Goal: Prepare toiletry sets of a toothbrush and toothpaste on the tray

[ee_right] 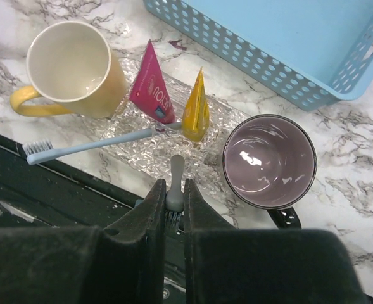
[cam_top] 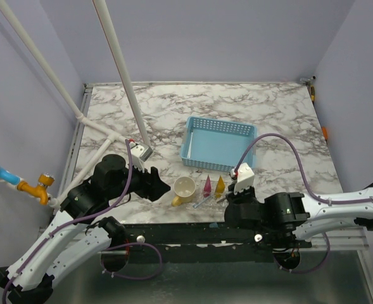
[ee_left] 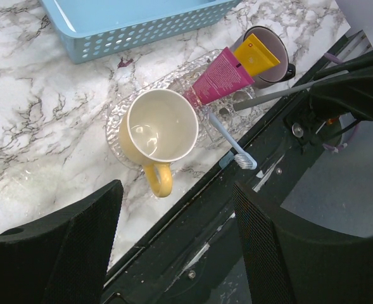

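Observation:
I need to lower my right gripper next and ease it outward to bring the grey toothbrush's handle end beside the yellow tube's base, since that handle end still hangs short of the yellow tube.
A clear textured glass tray lies at the table's near edge. On it stand a pink tube and a yellow tube, upright side by side. A pale blue toothbrush rests across the tray's front, its bristle end over the black rail. My right gripper is shut on the bristle end of a grey toothbrush, whose handle points over the tray toward the tubes. My left gripper is open and holds nothing. It hovers over the table edge just short of the yellow mug.
The yellow mug stands on the tray's left end. A purple mug stands at its right end. A blue perforated basket sits behind them. White pipes slant over the back left. A black rail runs along the near edge.

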`<state>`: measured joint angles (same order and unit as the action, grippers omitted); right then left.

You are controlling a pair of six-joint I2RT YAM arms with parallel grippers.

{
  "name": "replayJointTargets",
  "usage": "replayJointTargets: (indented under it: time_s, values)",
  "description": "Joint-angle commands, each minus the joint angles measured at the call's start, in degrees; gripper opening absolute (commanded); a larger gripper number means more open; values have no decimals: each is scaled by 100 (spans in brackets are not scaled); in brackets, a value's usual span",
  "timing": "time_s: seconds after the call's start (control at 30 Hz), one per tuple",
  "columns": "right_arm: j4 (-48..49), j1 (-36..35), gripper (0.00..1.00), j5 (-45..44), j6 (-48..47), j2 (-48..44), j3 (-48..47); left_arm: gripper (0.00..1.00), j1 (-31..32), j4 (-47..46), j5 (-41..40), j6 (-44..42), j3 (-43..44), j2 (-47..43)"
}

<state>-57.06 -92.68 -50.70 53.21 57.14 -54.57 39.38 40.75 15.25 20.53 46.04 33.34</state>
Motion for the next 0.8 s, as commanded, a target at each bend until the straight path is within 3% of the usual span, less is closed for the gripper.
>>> replayJointTargets:
  time_s: [0.0,0.77]
  values:
    - [383,-28,1,-527,450,-226,252,70,-44,-109,128,-32,-60,6]
    - [1023,-30,0,-1000,843,-126,883,70,-57,-107,148,-50,-60,43]
